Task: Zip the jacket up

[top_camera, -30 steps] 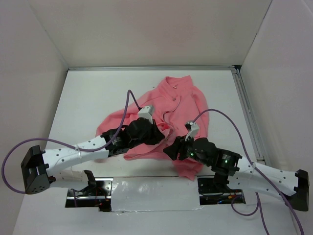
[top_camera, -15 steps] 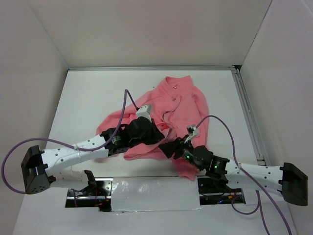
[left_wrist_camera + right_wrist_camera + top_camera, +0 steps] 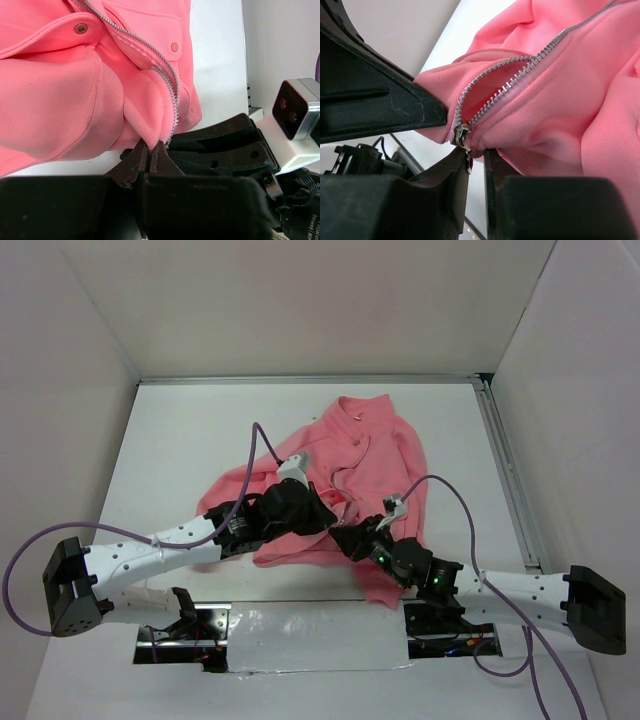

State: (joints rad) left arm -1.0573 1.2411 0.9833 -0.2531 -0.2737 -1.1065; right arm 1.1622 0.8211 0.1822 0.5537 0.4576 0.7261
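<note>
The left gripper eases slightly back next and opens its fingers to release the fold beside the zipper teeth, since that fold sits pinched between its fingers.
The salmon-pink jacket [image 3: 372,452] lies crumpled mid-table, collar to the far side. My left gripper [image 3: 328,517] is shut on a fold of its lower front edge [image 3: 145,122], right beside the silver zipper teeth [image 3: 173,97]. My right gripper [image 3: 347,538] sits just below the metal zipper slider [image 3: 460,133] at the bottom of the parted zipper. Its fingers [image 3: 451,167] stand a narrow gap apart, and the small pull tab [image 3: 468,161] hangs in that gap against the left finger. In the right wrist view the jacket [image 3: 570,105] fills the upper right.
The two grippers nearly touch: the right one's black fingers [image 3: 225,145] and camera [image 3: 299,117] fill the left wrist view's right side. A metal rail [image 3: 508,470] runs along the table's right edge. Purple cables arch over both arms. White walls enclose the table [image 3: 180,430].
The right arm slid left and lower toward the left gripper and the zipper's bottom end, and its jaws narrowed. The left gripper kept its hold and place.
</note>
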